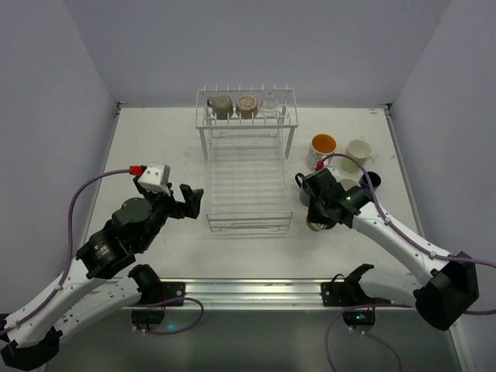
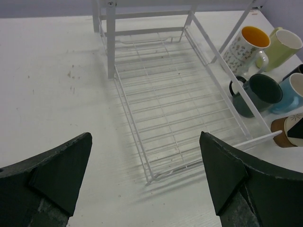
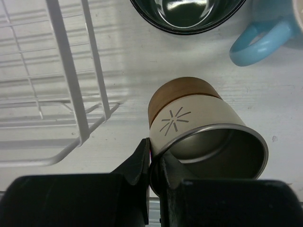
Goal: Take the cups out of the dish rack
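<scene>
The right gripper lowers the tan cup next and tips it upright onto the bare tabletop (image 1: pixel 314 232) beside the rack's near corner to release it, because the cup leans sideways.
The white wire dish rack (image 1: pixel 246 203) stands mid-table. On its raised upper shelf (image 1: pixel 288 108) are a small olive cup (image 1: pixel 220 106), a tan cup (image 1: pixel 246 105) and a clear glass (image 1: pixel 270 99). Its lower basket (image 2: pixel 180 109) holds nothing. My right gripper (image 3: pixel 155 151) is shut on the rim of a tan cup with a brown base (image 3: pixel 199 123), which is tilted just right of the rack's near corner. My left gripper (image 2: pixel 145 137) hangs open with nothing in it, over the table left of the basket's near corner.
Right of the rack stand a white cup with an orange inside (image 1: pixel 322 149), a pale yellow-green cup (image 1: pixel 356 153), a dark green cup (image 3: pixel 189 12) and a light blue cup (image 3: pixel 258 42), close behind my right gripper (image 1: pixel 316 217). Walls enclose the table.
</scene>
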{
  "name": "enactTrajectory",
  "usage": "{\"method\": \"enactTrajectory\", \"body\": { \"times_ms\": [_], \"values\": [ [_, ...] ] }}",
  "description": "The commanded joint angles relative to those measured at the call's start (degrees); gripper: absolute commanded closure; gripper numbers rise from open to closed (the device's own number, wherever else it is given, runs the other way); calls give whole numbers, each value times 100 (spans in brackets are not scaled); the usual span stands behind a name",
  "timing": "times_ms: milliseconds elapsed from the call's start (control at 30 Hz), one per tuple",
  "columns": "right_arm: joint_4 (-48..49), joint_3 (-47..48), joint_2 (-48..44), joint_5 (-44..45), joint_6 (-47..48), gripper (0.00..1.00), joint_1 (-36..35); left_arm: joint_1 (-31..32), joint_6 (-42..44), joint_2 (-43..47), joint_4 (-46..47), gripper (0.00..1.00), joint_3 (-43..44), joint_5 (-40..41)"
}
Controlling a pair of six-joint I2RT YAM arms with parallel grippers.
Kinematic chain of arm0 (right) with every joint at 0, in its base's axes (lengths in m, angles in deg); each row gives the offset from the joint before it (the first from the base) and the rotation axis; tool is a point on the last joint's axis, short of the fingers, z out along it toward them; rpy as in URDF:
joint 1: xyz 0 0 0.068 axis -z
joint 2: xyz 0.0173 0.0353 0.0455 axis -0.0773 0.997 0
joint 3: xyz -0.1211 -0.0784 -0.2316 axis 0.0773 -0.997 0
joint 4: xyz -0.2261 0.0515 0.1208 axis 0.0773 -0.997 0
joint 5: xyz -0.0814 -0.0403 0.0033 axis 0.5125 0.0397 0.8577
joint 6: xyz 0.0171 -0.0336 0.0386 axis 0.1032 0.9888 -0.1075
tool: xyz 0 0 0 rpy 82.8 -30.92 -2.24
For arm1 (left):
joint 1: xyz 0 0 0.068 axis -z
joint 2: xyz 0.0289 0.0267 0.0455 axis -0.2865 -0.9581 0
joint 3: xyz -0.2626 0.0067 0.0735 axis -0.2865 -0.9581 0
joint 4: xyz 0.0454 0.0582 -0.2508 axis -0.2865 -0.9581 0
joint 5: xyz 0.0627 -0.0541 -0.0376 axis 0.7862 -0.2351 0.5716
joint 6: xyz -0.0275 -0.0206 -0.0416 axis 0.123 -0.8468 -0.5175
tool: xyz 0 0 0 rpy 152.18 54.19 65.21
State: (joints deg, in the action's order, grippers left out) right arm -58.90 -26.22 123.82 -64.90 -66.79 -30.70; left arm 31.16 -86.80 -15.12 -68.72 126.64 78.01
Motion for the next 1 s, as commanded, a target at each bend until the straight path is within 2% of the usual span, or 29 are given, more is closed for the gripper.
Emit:
{"method": "enactTrajectory", "body": {
  "times_ms": [0,300,333,467,533,667,767,967],
  "values": [
    [201,-45,461,226,154,100,7,18,217,79,-105,0,-85,364],
    [606,-115,1174,33,277,100,7,9,208,-8,-87,0,-129,374],
    [633,-124,1227,23,286,98,-2,18,217,-52,-87,0,-103,356],
    [782,-203,1306,-47,348,82,-2,9,190,-307,-35,0,73,172],
    [809,-229,1280,-65,357,79,-2,9,138,-430,-70,0,169,40],
    [905,-265,903,-178,383,68,-2,9,-29,-632,-175,0,520,-66],
    [836,-203,674,-231,418,63,-2,9,-170,-948,-149,0,862,-57],
    [826,-150,-643,-380,506,51,-2,9,-284,-2090,132,0,2058,4]
  ]
}}
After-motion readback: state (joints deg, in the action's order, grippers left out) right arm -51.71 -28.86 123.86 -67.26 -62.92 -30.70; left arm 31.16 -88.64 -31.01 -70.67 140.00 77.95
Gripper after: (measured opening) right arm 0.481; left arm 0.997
